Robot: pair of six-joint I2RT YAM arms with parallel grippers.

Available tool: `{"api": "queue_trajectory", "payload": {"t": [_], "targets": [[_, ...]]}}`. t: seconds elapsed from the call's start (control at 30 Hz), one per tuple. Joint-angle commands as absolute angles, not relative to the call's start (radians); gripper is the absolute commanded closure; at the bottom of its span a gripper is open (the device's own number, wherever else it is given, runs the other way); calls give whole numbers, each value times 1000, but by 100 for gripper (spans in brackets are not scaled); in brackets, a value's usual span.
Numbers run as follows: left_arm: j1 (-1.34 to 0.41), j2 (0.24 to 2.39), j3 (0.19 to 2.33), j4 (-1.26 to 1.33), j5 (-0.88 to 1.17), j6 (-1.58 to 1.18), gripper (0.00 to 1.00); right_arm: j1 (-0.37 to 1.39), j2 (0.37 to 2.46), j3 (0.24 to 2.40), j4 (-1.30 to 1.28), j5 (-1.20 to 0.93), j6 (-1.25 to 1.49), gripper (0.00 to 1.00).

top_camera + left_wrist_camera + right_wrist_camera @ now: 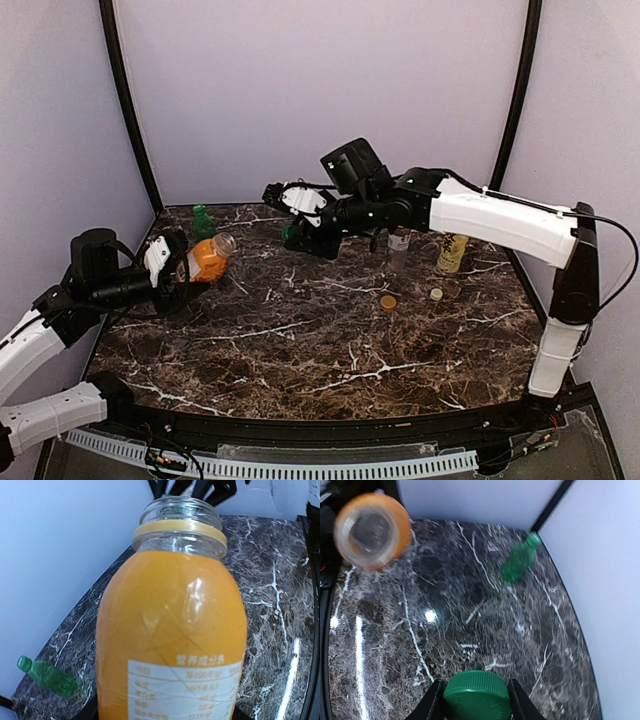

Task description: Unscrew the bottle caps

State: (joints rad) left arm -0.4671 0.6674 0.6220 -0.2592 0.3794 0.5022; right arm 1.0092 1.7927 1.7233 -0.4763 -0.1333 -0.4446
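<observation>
My right gripper tips downward next, lowers to the bare marble (334,316) beside the golden-brown cap and releases the green cap, since the other removed caps lie there.
My left gripper (183,266) is shut on the orange juice bottle (207,259), holding it tilted above the table's left side with its capless mouth (179,514) facing right. My right gripper (296,236) is shut on a green cap (477,696), held in the air a short way right of that mouth. The slim green bottle (203,222) stands at the back left with its green cap on; it also shows in the right wrist view (519,561). The clear bottle (398,245) and the yellow tea bottle (452,253) stand at the back right, both capless.
A golden-brown cap (387,302) and a cream-white cap (436,294) lie on the marble table (300,350) in front of the two right-hand bottles. Purple walls close the back and sides.
</observation>
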Motion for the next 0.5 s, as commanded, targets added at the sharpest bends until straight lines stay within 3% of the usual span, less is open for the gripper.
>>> {"api": "queue_trajectory", "payload": {"t": [0.0, 0.17, 0.47], "targets": [[-362, 599, 529, -94, 362, 170, 98, 944, 1955, 1798, -745, -20, -170, 100], [-238, 517, 405, -34, 372, 17, 98, 931, 2075, 1817, -833, -27, -68, 99], [-123, 422, 313, -47, 443, -73, 98, 922, 2220, 1836, -885, -4, -21, 84]]}}
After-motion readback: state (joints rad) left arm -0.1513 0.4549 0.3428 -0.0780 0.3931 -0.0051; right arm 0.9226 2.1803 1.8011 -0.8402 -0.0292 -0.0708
